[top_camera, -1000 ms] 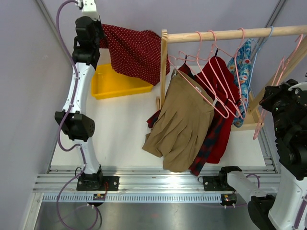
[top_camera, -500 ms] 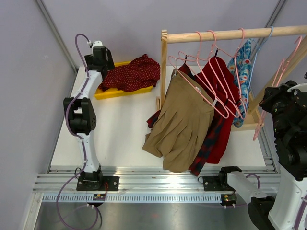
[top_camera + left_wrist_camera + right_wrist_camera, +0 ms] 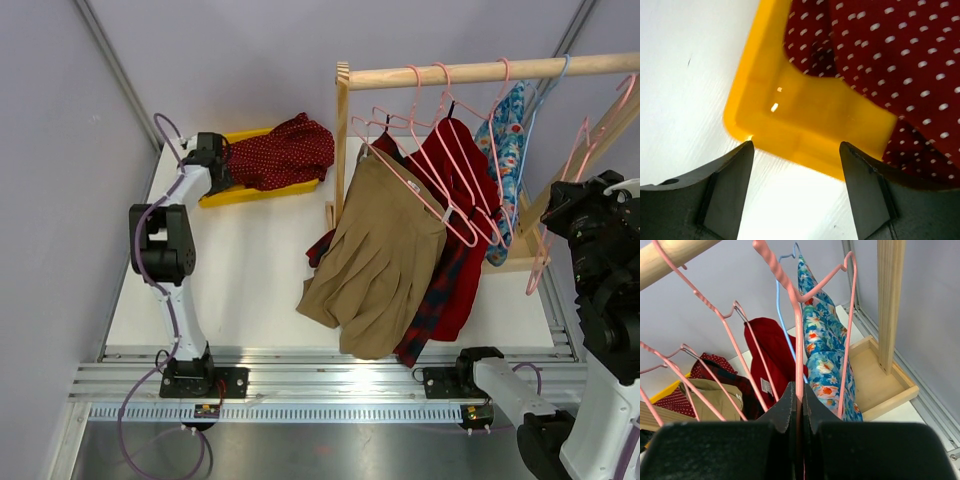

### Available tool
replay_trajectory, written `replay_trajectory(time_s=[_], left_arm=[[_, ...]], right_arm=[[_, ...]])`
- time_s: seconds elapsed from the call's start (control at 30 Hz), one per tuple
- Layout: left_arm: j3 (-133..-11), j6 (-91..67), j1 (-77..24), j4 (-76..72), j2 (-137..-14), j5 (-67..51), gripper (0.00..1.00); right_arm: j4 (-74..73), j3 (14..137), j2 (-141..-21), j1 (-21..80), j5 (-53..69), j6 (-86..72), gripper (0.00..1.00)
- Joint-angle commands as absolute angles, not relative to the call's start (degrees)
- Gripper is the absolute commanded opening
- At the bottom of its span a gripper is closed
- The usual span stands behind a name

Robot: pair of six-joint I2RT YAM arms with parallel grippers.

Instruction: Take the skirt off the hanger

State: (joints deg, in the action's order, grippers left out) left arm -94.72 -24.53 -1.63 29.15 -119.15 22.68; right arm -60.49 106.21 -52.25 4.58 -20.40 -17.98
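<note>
My right gripper carries the empty hanger (image 3: 578,150) outward next, lowers its hook and releases it, since the bar's bare part (image 3: 604,66) lies outward past the blue hanger.
The red white-dotted skirt (image 3: 280,150) lies bunched in the yellow tray (image 3: 235,192) at the back left, off any hanger. In the left wrist view the skirt (image 3: 880,50) fills the tray (image 3: 805,115) beyond its near corner. My left gripper (image 3: 220,170) stands open at that corner, with nothing between its fingers (image 3: 795,145). My right gripper (image 3: 560,212) is shut on the wire of an empty pink hanger (image 3: 578,150) at the right end of the rail. The right wrist view shows the jaws (image 3: 799,390) pinching that hanger (image 3: 798,340).
A wooden rail (image 3: 480,72) on a wooden stand carries several pink hangers. A tan skirt (image 3: 380,260), a red garment (image 3: 455,170), a dark plaid one (image 3: 435,300) and a floral one (image 3: 508,140) hang from it. The stand's base (image 3: 885,375) sits at the right.
My left arm came down from high up with the dotted skirt, laid it in the yellow tray and let go. Its gripper opened. The right arm held still.
</note>
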Motion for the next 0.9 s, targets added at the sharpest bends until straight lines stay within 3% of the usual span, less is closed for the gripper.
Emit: replay_trajectory(time_s=[0.0, 0.27, 0.43, 0.5, 0.63, 0.87], left_arm=[[-88.27, -32.51, 0.61, 32.96, -115.84, 19.25, 0.72], [-66.2, -38.06, 7.38, 28.83, -99.26, 23.63, 0.71], [-60.83, -38.5, 9.57, 31.2, -84.83, 28.4, 0.72], [-61.52, -36.58, 10.02, 31.37, -80.97, 26.29, 0.77], [-66.96, -31.3, 9.76, 32.17, -76.4, 14.81, 0.99], [-74.35, -16.97, 8.09, 36.81, -65.68, 2.02, 0.99]], right_arm=[[-56.95, 107.14, -51.42, 5.1, -18.11, -19.86, 0.0], [-58.27, 109.24, -50.97, 5.1, -15.03, -21.18, 0.0], [-58.97, 110.83, -50.8, 5.1, -13.71, -21.71, 0.0], [-59.32, 111.7, -51.06, 5.1, -14.15, -21.36, 0.0], [-57.41, 110.84, -52.73, 5.1, -18.18, -19.43, 0.0], [-51.77, 106.44, -56.95, 5.1, -21.44, -15.82, 0.0]])
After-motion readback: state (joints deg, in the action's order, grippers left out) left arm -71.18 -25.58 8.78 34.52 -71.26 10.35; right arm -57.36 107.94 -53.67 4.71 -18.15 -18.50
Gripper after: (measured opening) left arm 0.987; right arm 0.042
